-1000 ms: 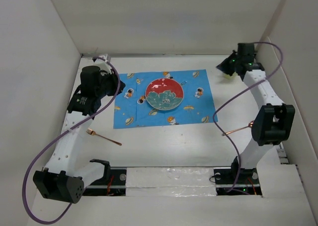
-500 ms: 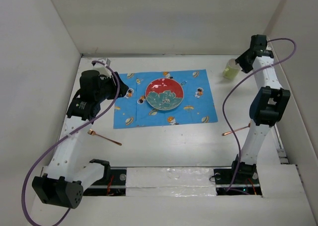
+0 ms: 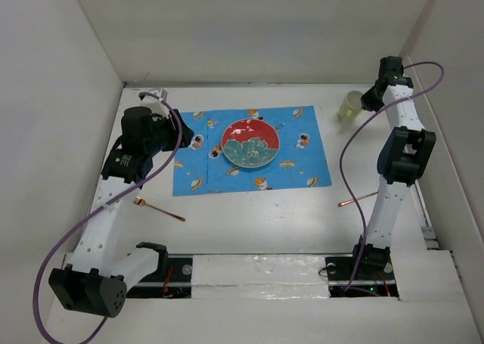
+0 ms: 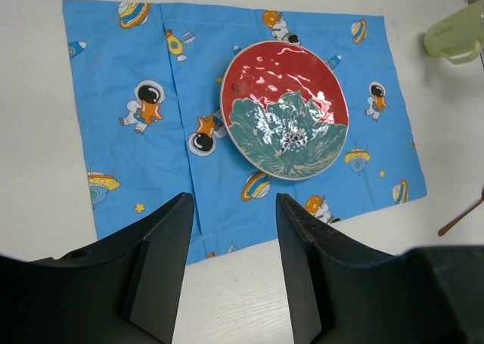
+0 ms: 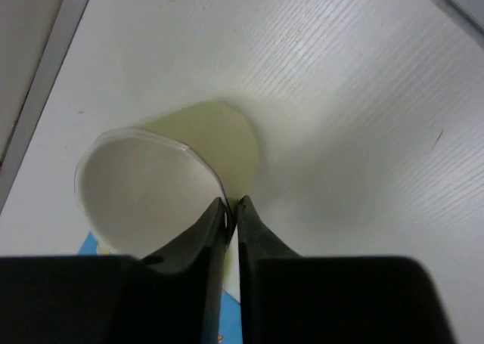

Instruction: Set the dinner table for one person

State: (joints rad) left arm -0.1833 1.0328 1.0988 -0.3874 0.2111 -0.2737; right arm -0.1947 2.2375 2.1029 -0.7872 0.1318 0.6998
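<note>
My right gripper next goes left in the top view over the placemat's empty far corner [image 3: 305,115] and releases the cup [image 3: 351,105], since it stands off the placemat.
On the white dinner table [image 3: 257,223] lies a blue space-print placemat [image 3: 302,162] [image 4: 136,64] with a red and teal plate [image 3: 251,143] [image 4: 286,111] on it. A pale green cup [image 3: 351,105] [image 5: 227,136] [image 4: 454,34] stands at the back right, off the mat. My right gripper [image 3: 368,98] [image 5: 232,204] is shut on the cup's rim, one finger inside and one outside. Off the mat's left edge, my left gripper [image 3: 178,128] [image 4: 232,200] hangs open and holds nothing.
A copper fork [image 3: 159,208] lies at the front left of the table. Another copper utensil [image 3: 361,199] [image 4: 461,219] lies at the front right by the right arm. White walls close in the back and both sides.
The right arm stretched to the back right corner and its jaws closed on the cup's rim. The left gripper opened and shifted slightly.
</note>
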